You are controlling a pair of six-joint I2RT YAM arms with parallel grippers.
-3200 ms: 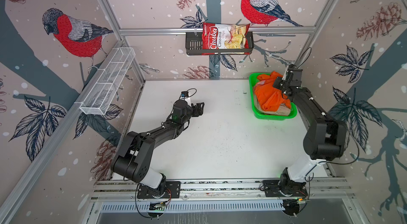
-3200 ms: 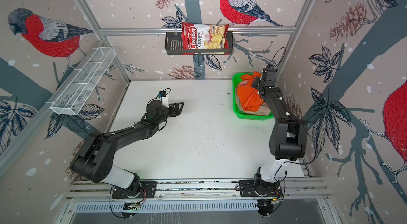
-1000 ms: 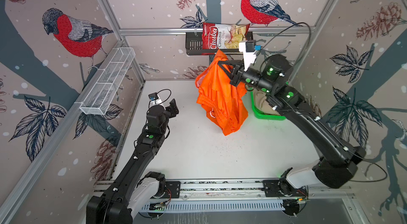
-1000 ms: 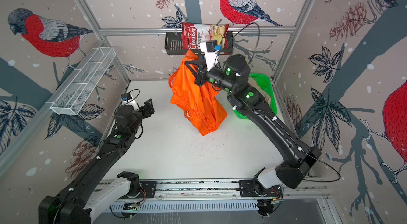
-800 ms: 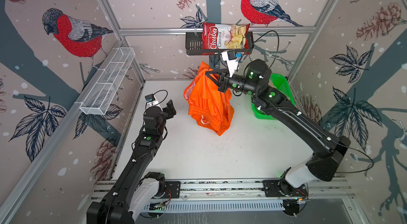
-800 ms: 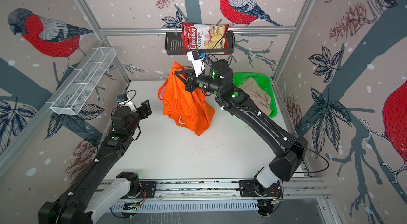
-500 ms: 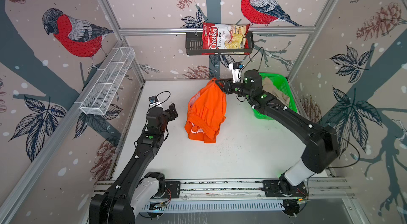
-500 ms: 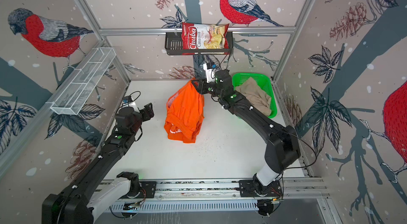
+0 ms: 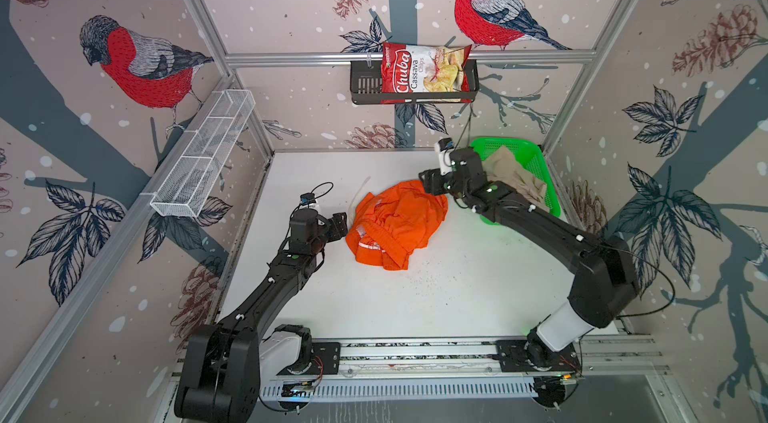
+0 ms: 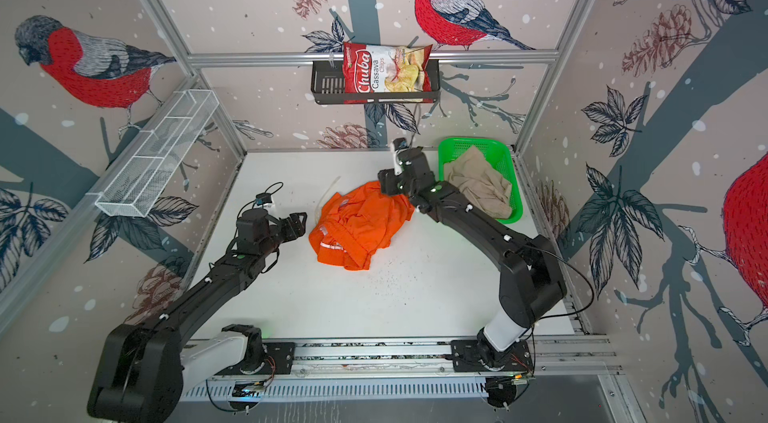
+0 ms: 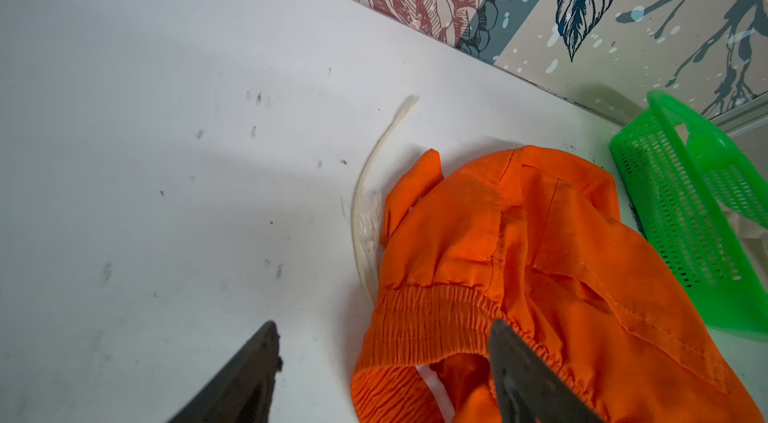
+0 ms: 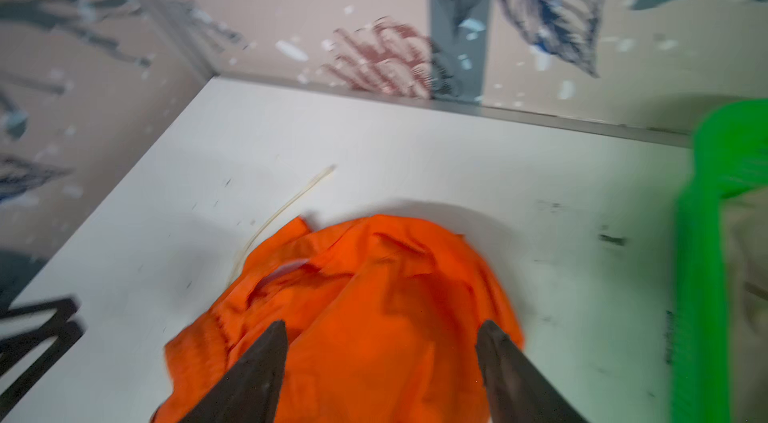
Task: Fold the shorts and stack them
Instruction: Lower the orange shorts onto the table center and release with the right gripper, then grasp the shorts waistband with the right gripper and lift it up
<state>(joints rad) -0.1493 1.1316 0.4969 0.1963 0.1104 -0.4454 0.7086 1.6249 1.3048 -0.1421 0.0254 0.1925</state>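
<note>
My right gripper sweeps down across the orange heap next, toward my left gripper, onto the raised top of the orange fold by the shorts' waistband to close.
The orange shorts lie crumpled on the white table near its middle, a white drawstring trailing out toward the back. The beige shorts lie bunched in the green basket at the back right. My right gripper hovers open over the orange heap's right end, nothing between its fingers. My left gripper stands open at the heap's left edge, by the gathered waistband.
A black wall rack holding a chips bag hangs on the back wall. A white wire shelf runs along the left wall. Walls close in the table on three sides.
My right gripper carried the orange shorts out of the basket, lowered them onto the table and opened, letting them drop in a heap. The left arm moved a little to the right and front, toward the heap.
</note>
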